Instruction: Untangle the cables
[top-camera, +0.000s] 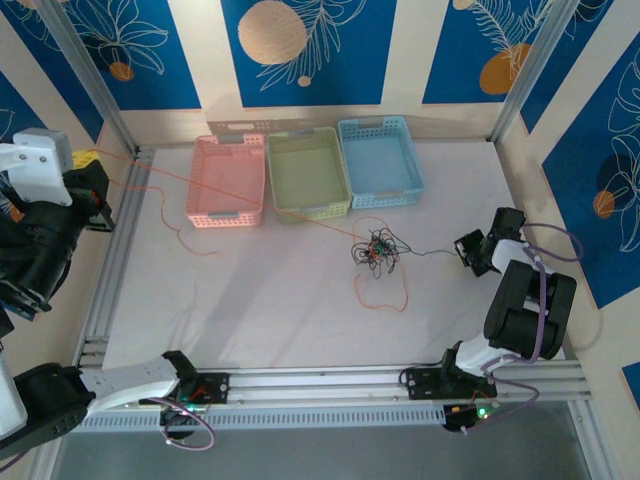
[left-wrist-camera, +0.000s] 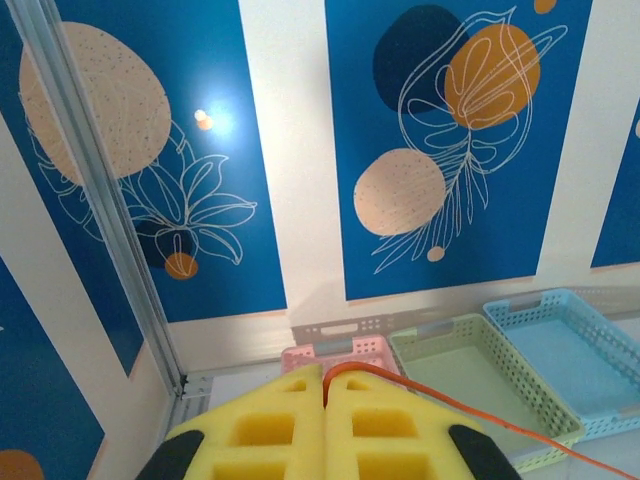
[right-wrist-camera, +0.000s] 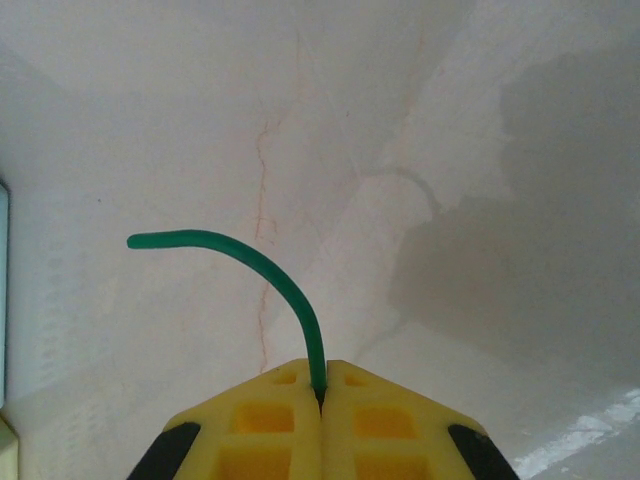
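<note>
My left gripper will next move down to the bare tabletop in front of the pink basket (top-camera: 240, 275), which lies below, to slacken the taut orange cable and let it go.
The cables form a small knotted clump (top-camera: 376, 250) of red, green and black wires mid-table, just in front of the baskets. A thin orange-red cable (top-camera: 230, 196) runs taut from the clump across the pink basket up to my left gripper (top-camera: 90, 159), raised at the far left. In the left wrist view the left gripper (left-wrist-camera: 325, 378) has its yellow pads shut on that orange cable (left-wrist-camera: 470, 408). My right gripper (top-camera: 467, 249) sits low, right of the clump, with a dark strand (top-camera: 428, 252) leading to it. Up close, the right gripper (right-wrist-camera: 320, 378) is shut on a green cable (right-wrist-camera: 275, 272).
Pink (top-camera: 226, 215), green (top-camera: 310, 212) and blue (top-camera: 382, 197) baskets stand side by side at the back. A loose orange strand (top-camera: 385, 300) loops in front of the clump, another (top-camera: 178, 228) lies left. Aluminium posts (top-camera: 85, 70) rise at the back corners.
</note>
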